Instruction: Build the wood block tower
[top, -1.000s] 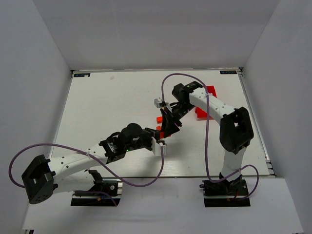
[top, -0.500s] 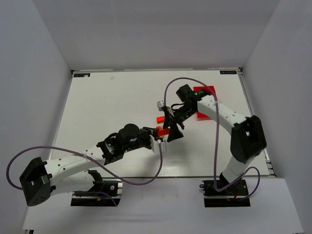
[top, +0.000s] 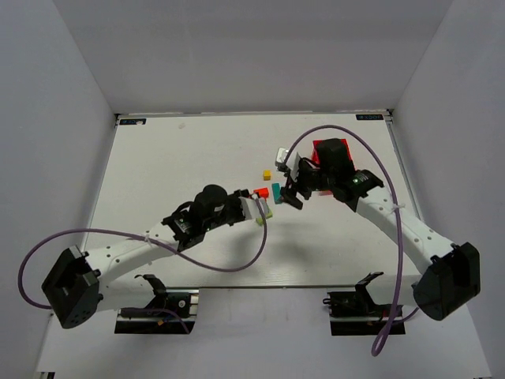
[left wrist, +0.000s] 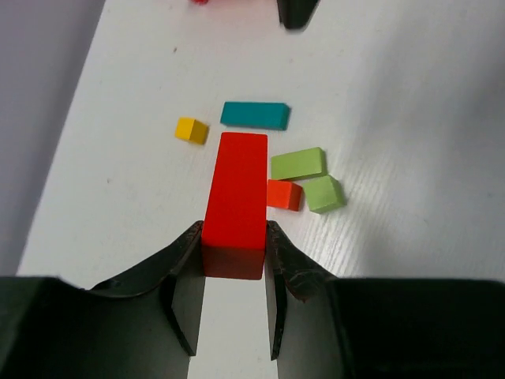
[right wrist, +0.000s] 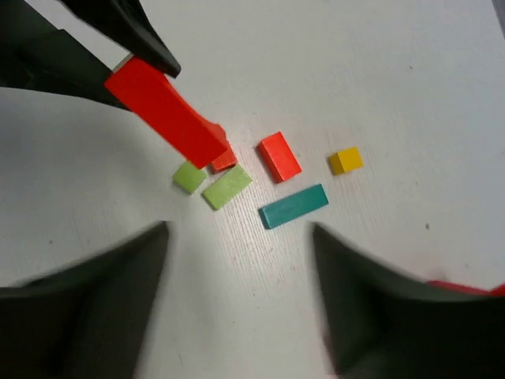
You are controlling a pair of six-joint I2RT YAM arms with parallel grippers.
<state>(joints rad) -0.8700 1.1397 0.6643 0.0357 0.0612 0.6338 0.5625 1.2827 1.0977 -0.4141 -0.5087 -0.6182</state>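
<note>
The long red bar (left wrist: 235, 201) goes outward and down with my left gripper next, for release on the bare tabletop beside the yellow cube, a clear spot.
The blocks of the wood block tower lie loose and flat on the white table, none stacked. My left gripper (left wrist: 234, 237) is shut on a long red bar (left wrist: 235, 201), held above the table and pointing at the others. Ahead of it lie a teal bar (left wrist: 254, 114), a yellow cube (left wrist: 192, 129), a lime bar (left wrist: 298, 163), a lime cube (left wrist: 324, 193) and a small orange block (left wrist: 284, 194). My right gripper (right wrist: 239, 237) hangs open and empty above the teal bar (right wrist: 294, 206). A short red-orange block (right wrist: 279, 155) lies beside the yellow cube (right wrist: 346, 160).
A red plastic bin (top: 319, 150) stands behind the right wrist, mostly hidden by it. The two grippers (top: 256, 207) (top: 290, 193) are close together at mid-table. Grey walls enclose the table (top: 173, 158) on three sides.
My right gripper opened wide and drew back to the right and up. The left arm carried the red bar toward the back and slightly left. The small blocks now show uncovered.
</note>
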